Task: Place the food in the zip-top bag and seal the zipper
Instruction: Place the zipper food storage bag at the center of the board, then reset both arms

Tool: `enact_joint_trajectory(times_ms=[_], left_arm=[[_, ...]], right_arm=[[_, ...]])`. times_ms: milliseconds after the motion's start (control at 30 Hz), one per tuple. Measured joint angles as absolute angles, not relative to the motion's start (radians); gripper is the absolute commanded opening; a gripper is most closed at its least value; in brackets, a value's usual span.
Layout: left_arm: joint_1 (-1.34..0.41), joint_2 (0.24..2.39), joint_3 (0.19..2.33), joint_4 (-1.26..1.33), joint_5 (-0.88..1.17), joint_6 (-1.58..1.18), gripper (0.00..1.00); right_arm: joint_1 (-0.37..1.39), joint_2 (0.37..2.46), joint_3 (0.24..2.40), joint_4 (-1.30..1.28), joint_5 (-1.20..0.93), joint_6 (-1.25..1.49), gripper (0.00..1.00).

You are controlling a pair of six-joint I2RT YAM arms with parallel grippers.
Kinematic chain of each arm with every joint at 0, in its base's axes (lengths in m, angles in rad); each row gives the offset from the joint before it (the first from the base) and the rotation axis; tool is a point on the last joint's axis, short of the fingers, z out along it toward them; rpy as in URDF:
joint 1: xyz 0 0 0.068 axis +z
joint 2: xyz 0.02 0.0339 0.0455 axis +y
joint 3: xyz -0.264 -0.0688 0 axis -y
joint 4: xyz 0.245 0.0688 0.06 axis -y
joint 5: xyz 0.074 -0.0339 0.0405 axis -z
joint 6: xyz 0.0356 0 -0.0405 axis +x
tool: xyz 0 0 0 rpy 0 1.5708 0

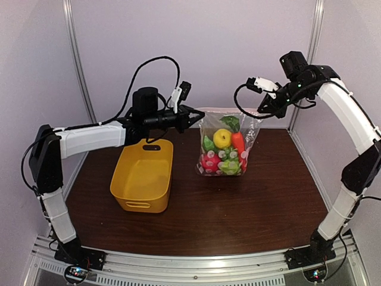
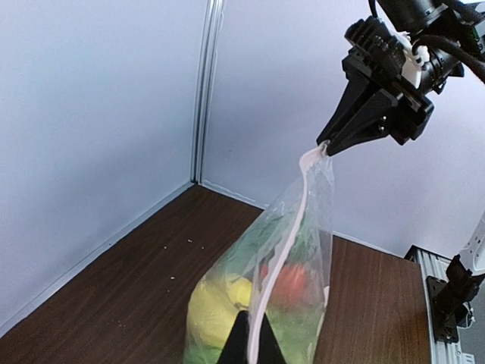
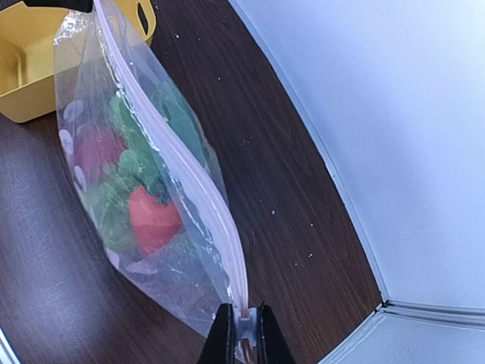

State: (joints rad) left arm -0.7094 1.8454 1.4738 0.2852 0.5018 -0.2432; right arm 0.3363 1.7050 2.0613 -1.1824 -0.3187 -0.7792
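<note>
The slider end comes down a little and back toward my base next. My right gripper then releases it still above the tabletop, as the zipper's sides lie together.
The zip-top bag (image 1: 226,149) hangs upright over the back of the table, stretched between both grippers. The food shows through it: a yellow apple (image 1: 222,138), an orange carrot (image 1: 238,143), and green and red pieces lower down (image 3: 151,220). My left gripper (image 1: 199,115) is shut on the bag's top left corner, its fingertips (image 2: 256,322) pinching the zipper (image 2: 288,243). At the top right corner, my right gripper (image 1: 261,111) is shut on the white slider end of the zipper (image 3: 244,324). The strip (image 3: 174,159) runs taut between the two, its two sides lying together.
A yellow plastic basket (image 1: 143,176) stands left of the bag, under the left arm, and looks empty. The grey back wall and its metal posts (image 2: 204,91) stand close behind the bag. Small crumbs dot the dark wooden table (image 3: 303,205).
</note>
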Motion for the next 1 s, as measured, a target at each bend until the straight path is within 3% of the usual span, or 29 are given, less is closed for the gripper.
enact_joint_trajectory(times_ms=[133,200,467,500,533,567,633,767,1000], left_arm=[[-0.694,1.847,1.483,0.289,0.564,-0.244,0.0],[-0.694,1.845,1.464,0.297,0.603,-0.256,0.05],[-0.715,1.766,1.198,0.28,0.702,-0.325,0.64],[-0.72,1.754,1.196,0.255,0.698,-0.321,0.73],[-0.725,1.735,1.2,0.231,0.688,-0.311,0.93],[-0.729,1.713,1.208,0.207,0.677,-0.292,0.97],[-0.734,1.669,1.256,0.134,0.645,-0.26,0.98],[-0.731,1.614,1.409,-0.014,0.554,-0.168,0.98],[-0.71,1.512,1.466,-0.213,0.237,-0.094,0.98]], right_arm=[[0.341,1.671,1.988,-1.142,-0.325,-0.783,0.03],[0.35,1.634,1.906,-1.127,-0.337,-0.787,0.06],[0.487,1.414,1.53,-1.145,-0.413,-0.813,0.54],[0.493,1.403,1.534,-1.15,-0.427,-0.811,0.58],[0.492,1.395,1.542,-1.149,-0.437,-0.8,0.62],[0.48,1.394,1.568,-1.153,-0.45,-0.791,0.66],[0.442,1.401,1.637,-1.142,-0.484,-0.762,0.73],[0.348,1.404,1.728,-1.031,-0.543,-0.646,0.99],[0.195,1.401,1.676,-0.688,-0.395,-0.28,1.0]])
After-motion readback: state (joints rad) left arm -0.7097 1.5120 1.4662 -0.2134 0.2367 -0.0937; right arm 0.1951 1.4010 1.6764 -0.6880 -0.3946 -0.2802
